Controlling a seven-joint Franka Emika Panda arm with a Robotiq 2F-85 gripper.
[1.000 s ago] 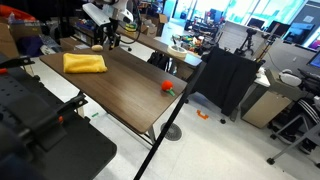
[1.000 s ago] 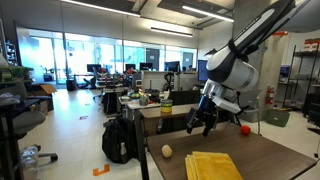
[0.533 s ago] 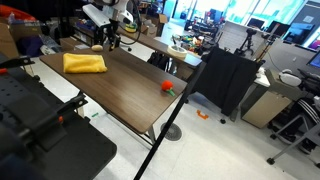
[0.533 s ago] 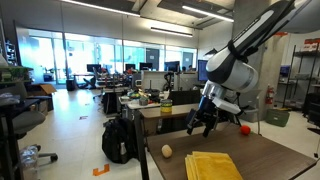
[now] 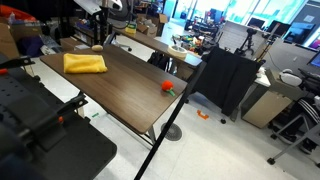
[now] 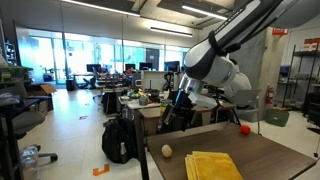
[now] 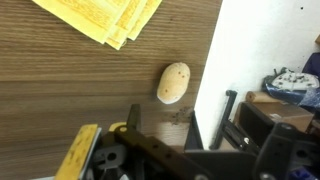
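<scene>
I need to lower my open gripper around the potato-shaped object (image 6: 167,151) (image 7: 173,83), with one finger on each side, because it is below my gripper on the table, near the table's edge.
A pale, potato-shaped object (image 7: 173,83) lies on the dark wooden table (image 7: 60,90), close to its edge. My gripper (image 7: 180,122) hangs open just above and beside it, one finger (image 7: 133,118) over the wood and the other finger (image 7: 229,108) past the edge over the floor. Nothing is between them. A folded yellow cloth (image 7: 100,18) lies further in on the table. In both exterior views the potato-shaped object (image 6: 167,151) (image 5: 97,47) sits near the cloth (image 6: 213,165) (image 5: 84,63), and a small red object (image 5: 168,88) (image 6: 245,129) lies at the far end. The gripper (image 6: 176,116) hovers above the table's end.
A black backpack (image 6: 118,140) stands on the floor beside the table's end. A black partition or cart (image 5: 225,80) stands beyond the table's long side. Dark equipment (image 5: 40,125) fills the near corner. Cluttered desks (image 6: 140,100) stand behind.
The arm has shifted a little sideways and the gripper has risen slightly, still near the potato-shaped object. The jaws stayed open.
</scene>
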